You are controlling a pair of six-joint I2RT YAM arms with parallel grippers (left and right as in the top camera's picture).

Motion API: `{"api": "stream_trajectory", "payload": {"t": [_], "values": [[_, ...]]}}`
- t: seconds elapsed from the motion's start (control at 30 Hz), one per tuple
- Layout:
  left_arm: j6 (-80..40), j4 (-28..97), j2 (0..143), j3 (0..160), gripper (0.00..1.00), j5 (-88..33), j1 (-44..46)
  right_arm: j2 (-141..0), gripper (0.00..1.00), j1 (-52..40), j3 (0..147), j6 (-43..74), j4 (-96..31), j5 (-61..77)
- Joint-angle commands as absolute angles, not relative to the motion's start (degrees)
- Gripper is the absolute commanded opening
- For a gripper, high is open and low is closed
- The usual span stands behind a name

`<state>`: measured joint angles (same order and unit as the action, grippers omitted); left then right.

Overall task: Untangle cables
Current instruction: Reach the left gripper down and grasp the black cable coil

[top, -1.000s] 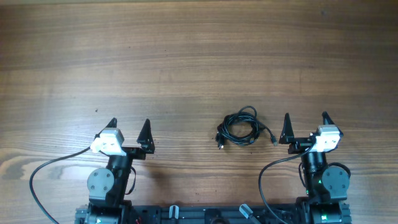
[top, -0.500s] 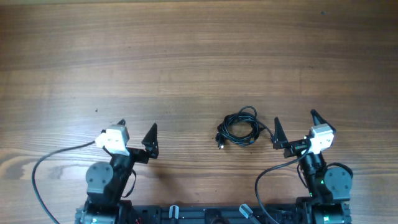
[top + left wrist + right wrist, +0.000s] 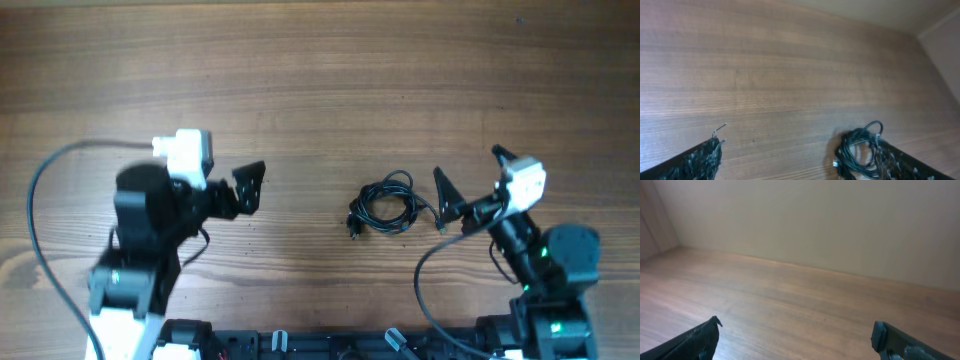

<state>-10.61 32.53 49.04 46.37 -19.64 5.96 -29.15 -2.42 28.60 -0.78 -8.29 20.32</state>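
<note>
My left gripper will next move to its right in the overhead view. It will then lower its open fingers around the coil's nearest edge (image 3: 359, 211) (image 3: 842, 154), which is below it.
A black cable (image 3: 385, 208) lies in a tangled coil on the wooden table, right of centre. It also shows in the left wrist view (image 3: 860, 152), low and near the right finger. My left gripper (image 3: 243, 190) is open and empty, to the left of the coil and pointing toward it; its fingers frame the left wrist view (image 3: 800, 167). My right gripper (image 3: 470, 178) is open and empty, just right of the coil. The right wrist view (image 3: 797, 342) shows only bare table and a wall, with no cable.
The wooden table (image 3: 320, 80) stretches far and wide around the coil. The arm bases and their own grey cables (image 3: 40, 200) sit along the near edge. A pale wall (image 3: 815, 220) rises beyond the table's far edge.
My left arm has risen and swung up and to the right, toward the coil. My right arm has lifted and tilted left toward the coil. The coil has not moved.
</note>
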Motion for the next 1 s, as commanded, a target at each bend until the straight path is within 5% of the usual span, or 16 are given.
{"api": "stream_trajectory", "payload": {"t": [0.0, 0.3, 0.57, 0.67, 0.73, 0.77, 0.97], "values": [[-10.74, 38.37, 58.26, 56.58, 1.0, -22.5, 8.01, -38.04, 1.0, -2.0, 39.38, -1.1, -13.72, 25.41], [-11.16, 38.81, 68.64, 62.7, 1.0, -30.92, 14.44, -59.46, 1.0, -0.43, 65.06, -1.43, -37.36, 32.38], [-21.26, 39.24, 75.57, 62.67, 0.89, -25.3, 24.34, -66.41, 1.0, -0.25, 68.25, 4.12, -40.38, 34.0], [-39.83, 39.92, 78.78, 62.65, 0.69, -16.08, 30.98, -66.65, 1.0, -0.23, 68.25, 4.19, -40.23, 33.26], [-51.81, 40.05, 81.91, 62.63, 0.36, -9.96, 36.05, -66.65, 0.99, -0.23, 68.25, 6.7, -40.21, 29.36], [-54.3, 39.53, 83.31, 62.63, 0.3, -8.27, 37.76, -66.65, 0.97, -0.23, 68.25, 8.82, -40.23, 27.7], [-65.06, 33.87, 91.88, 62.63, 0.27, -6.52, 44.84, -66.65, 0.89, -0.25, 68.25, 14.7, -40.38, 24.6]]}}
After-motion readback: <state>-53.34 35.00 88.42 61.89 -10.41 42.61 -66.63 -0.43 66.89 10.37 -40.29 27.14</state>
